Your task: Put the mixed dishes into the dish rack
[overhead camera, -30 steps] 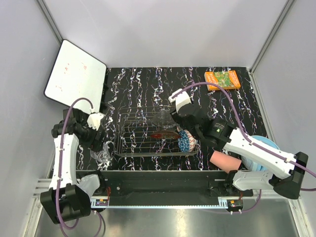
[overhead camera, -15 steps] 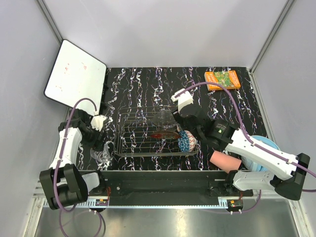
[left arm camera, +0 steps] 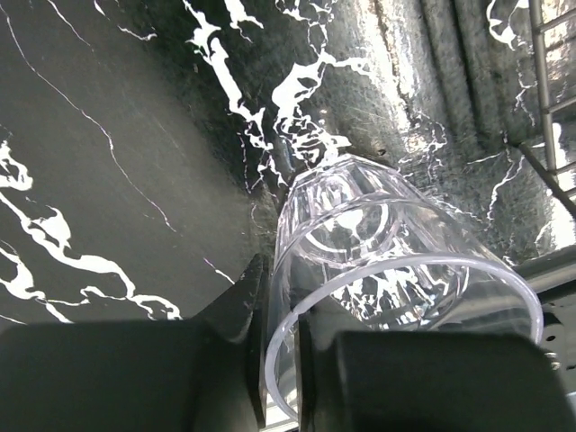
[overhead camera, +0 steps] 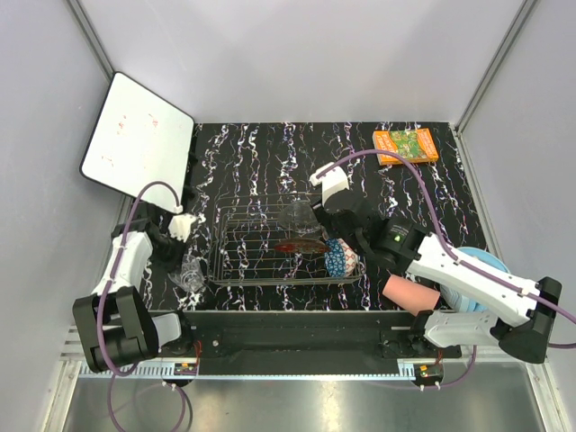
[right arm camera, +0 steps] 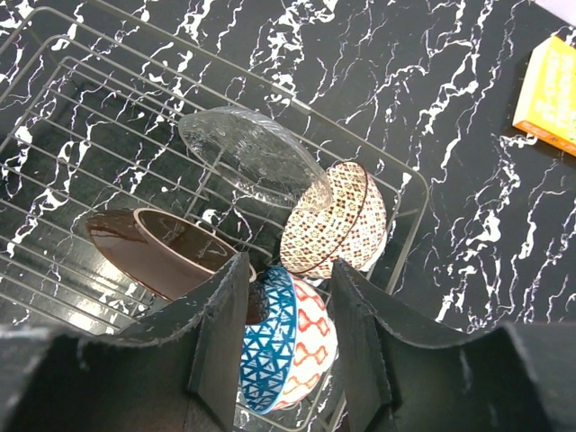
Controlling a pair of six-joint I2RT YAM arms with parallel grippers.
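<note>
Next, the left gripper raises the cup, turns the cup's base toward my right gripper's open fingers, and lets go, as they hang to its right in the top view.
The clear glass cup [left arm camera: 387,243] stands upright on the black marbled table, left of the dish rack [overhead camera: 256,252]. My left gripper [left arm camera: 283,288] is shut on its wall, one finger inside the rim and one outside; from above the cup [overhead camera: 191,270] shows below that gripper [overhead camera: 184,255]. In the rack [right arm camera: 81,135] stand the clear glass bowl [right arm camera: 252,157], the red dish [right arm camera: 157,252], the beige-brown patterned bowl [right arm camera: 337,220] and the blue patterned bowl [right arm camera: 292,351]. My right gripper [right arm camera: 288,265] hangs open over the blue bowl [overhead camera: 340,259]. The salmon-pink cup [overhead camera: 409,293] lies at the front right.
An orange book [overhead camera: 406,144] lies at the back right corner. A white board [overhead camera: 139,135] leans at the back left. Something light blue [overhead camera: 481,263] shows under the right arm near the table's right edge. The enclosure walls stand on three sides.
My left gripper has shut on the glass cup's wall and the cup has shifted a little towards the rack. The right gripper has wavered slightly above the blue bowl.
</note>
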